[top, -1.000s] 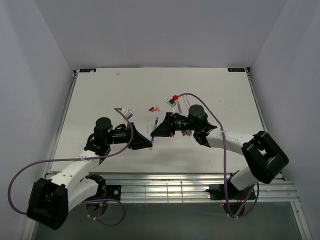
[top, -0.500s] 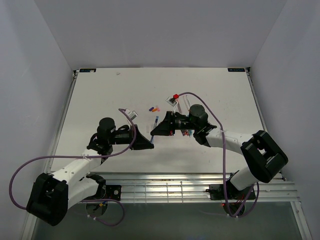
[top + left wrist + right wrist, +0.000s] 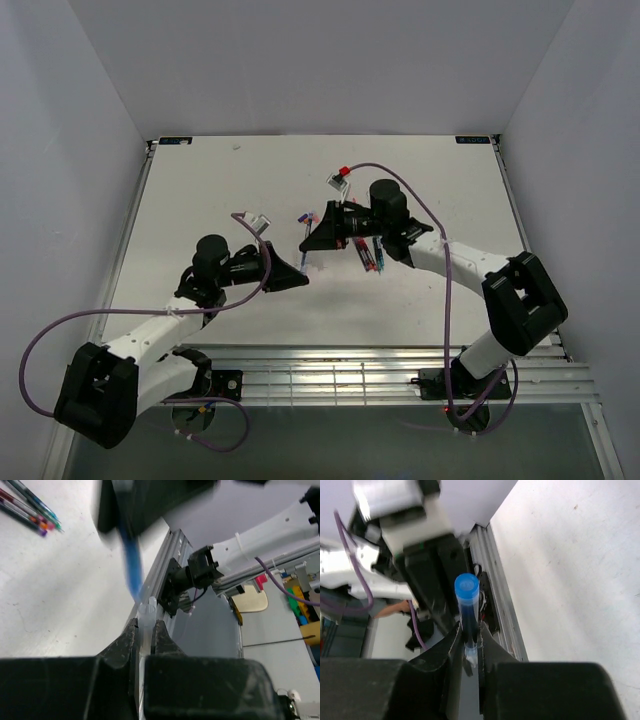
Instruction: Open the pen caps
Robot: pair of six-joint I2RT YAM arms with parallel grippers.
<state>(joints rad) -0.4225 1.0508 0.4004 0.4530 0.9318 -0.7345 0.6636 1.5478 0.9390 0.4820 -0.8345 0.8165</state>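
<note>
The table below is bare beside the pens, so my right gripper will move over to its right in the top view, lower the blue pen there and let go of it.
My left gripper is shut on a pale translucent pen cap that sticks up from between its fingertips. A blue pen, blurred in the left wrist view, ends right at the cap's mouth. I cannot tell whether the two still touch. My right gripper is shut on that pen's barrel, and its round blue end points away from the left arm. Several more pens lie on the table under the right arm.
Small loose coloured caps lie just beyond the right gripper. The table's metal front rail runs close behind the left gripper. A purple cable loops over the right arm.
My left gripper has closed on the cap. My right arm has swung toward the far side of the table with the pen, away from the left gripper.
</note>
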